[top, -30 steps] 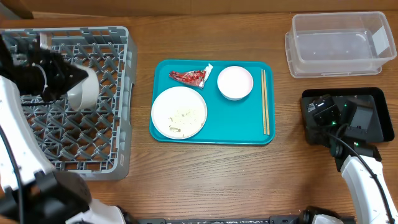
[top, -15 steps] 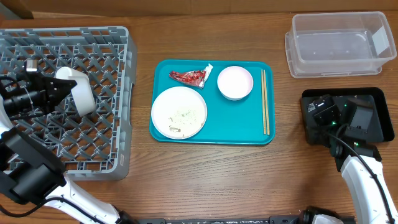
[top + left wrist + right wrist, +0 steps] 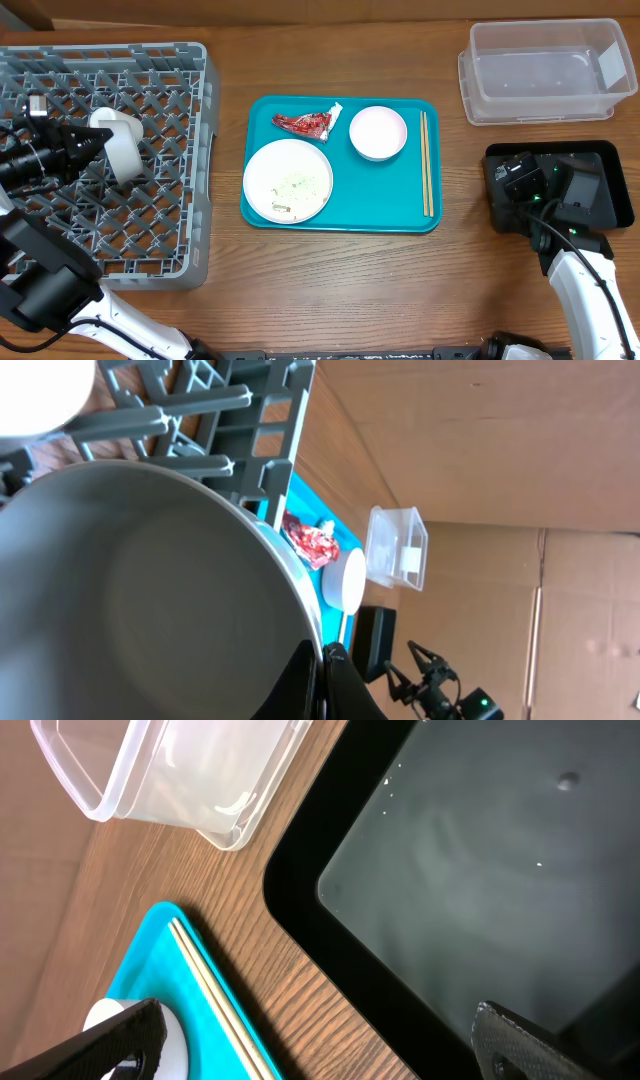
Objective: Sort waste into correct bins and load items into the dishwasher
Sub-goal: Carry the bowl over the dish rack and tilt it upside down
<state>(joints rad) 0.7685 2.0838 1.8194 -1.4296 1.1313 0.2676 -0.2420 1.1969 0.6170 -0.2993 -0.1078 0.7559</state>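
Note:
The slots of the open lattice (image 3: 104, 187) beside the white rounded thing are empty, so my left gripper needs to bring the bowl down and back onto them and let it go.
My left gripper (image 3: 98, 143) is shut on the rim of the pale grey-blue bowl (image 3: 122, 152), which hangs tipped on its side over the grey dish rack (image 3: 160, 235). In the left wrist view the bowl (image 3: 150, 590) fills the lower left of the frame, its rim pinched between both fingers (image 3: 345, 695). On the teal tray (image 3: 340, 218) lie the white plate (image 3: 288, 180) with crumbs, the red wrapper (image 3: 305, 122), the pink bowl (image 3: 378, 132) and the chopsticks (image 3: 426, 163). My right gripper (image 3: 325, 1050) stands open and empty above the left edge of the black tray (image 3: 480, 870).
The clear tub (image 3: 545, 70) stands at the back right, just behind the black tray (image 3: 605, 160). A white rounded thing (image 3: 40, 390) shows at the top left of the left wrist view, by the rack's lattice. Bare wood separates rack, teal tray and bins.
My left gripper has carried the grey-blue bowl leftward and a little toward the front, over the rack. The right arm has not moved.

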